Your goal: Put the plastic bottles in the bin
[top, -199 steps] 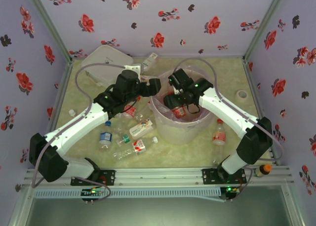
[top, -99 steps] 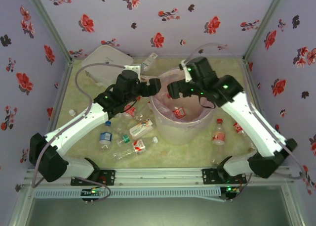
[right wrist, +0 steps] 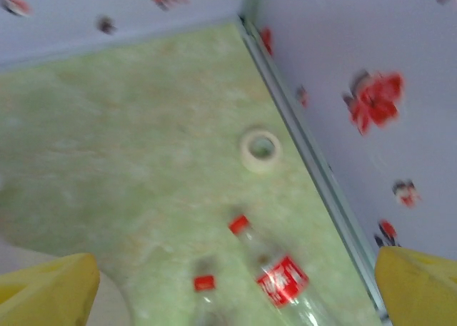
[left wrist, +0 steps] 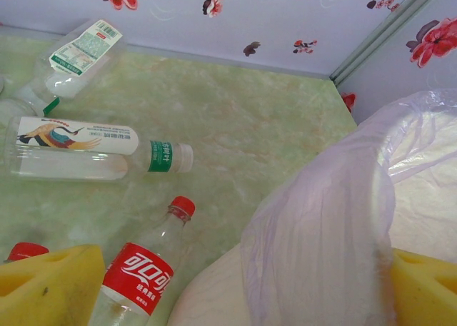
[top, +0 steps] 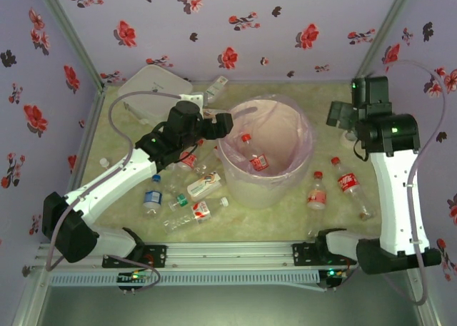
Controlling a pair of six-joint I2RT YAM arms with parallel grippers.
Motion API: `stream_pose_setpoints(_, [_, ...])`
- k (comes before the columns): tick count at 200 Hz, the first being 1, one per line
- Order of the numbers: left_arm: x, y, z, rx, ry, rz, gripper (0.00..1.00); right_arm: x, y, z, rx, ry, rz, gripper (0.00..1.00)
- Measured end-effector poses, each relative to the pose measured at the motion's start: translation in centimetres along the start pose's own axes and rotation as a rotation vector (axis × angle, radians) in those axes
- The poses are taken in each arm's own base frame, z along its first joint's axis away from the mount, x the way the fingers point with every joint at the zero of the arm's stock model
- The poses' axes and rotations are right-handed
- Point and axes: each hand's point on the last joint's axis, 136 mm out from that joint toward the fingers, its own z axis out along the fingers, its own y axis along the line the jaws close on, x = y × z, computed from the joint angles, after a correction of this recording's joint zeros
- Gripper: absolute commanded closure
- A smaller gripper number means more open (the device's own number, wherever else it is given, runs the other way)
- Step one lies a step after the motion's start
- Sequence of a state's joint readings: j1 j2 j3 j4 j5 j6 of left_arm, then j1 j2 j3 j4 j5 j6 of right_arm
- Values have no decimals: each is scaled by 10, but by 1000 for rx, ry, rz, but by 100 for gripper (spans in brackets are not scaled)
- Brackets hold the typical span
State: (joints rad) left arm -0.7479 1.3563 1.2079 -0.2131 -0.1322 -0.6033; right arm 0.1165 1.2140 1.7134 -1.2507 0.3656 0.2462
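Observation:
Next, my right gripper moves back and down around the neck of the red-capped bottle nearer the bin.
The bin (top: 230, 172), a pale bucket lined with a pink bag, stands mid-table with a red-capped bottle (top: 255, 158) lying inside. My left gripper (top: 222, 123) hovers open at the bin's left rim (left wrist: 321, 219); its yellow pads (left wrist: 50, 287) hold nothing, and below them lies a red-labelled bottle (left wrist: 139, 272). More plastic bottles (top: 202, 187) lie left of the bin. My right gripper (top: 341, 116) is raised at the back right, open and empty, above two red-capped bottles (top: 349, 182) (right wrist: 278, 274).
A flat white lidded box (top: 152, 90) sits at the back left. A tape roll (top: 350, 136) (right wrist: 260, 149) lies by the right wall. A white-labelled bottle (left wrist: 78, 148) lies behind the left gripper. Flowered walls close three sides.
My right gripper opened, rose out of the bin and swung to the back right, leaving the red-capped bottle in the bin. The left arm stayed put.

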Motion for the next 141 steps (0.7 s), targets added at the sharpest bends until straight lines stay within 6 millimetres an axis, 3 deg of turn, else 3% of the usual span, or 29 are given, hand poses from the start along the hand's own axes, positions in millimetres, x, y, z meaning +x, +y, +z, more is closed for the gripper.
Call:
stream_pose_setpoints(23, [0, 0, 0, -1, 1, 0, 7, 55, -5, 42, 33, 179, 9, 1])
stream_pose_setpoints(46, [0, 0, 0, -2, 3, 1, 7, 131, 5, 90, 28, 399, 12, 1])
stream_pose_setpoints(67, [0, 0, -1, -2, 3, 4, 7, 185, 9, 115, 32, 553, 27, 1])
stream_pose_setpoints(85, [1, 1, -2, -3, 5, 8, 7, 210, 14, 130, 26, 624, 51, 1])
stream_pose_setpoints(141, [1, 1, -3, -6, 9, 9, 6, 259, 31, 164, -3, 748, 100, 1])
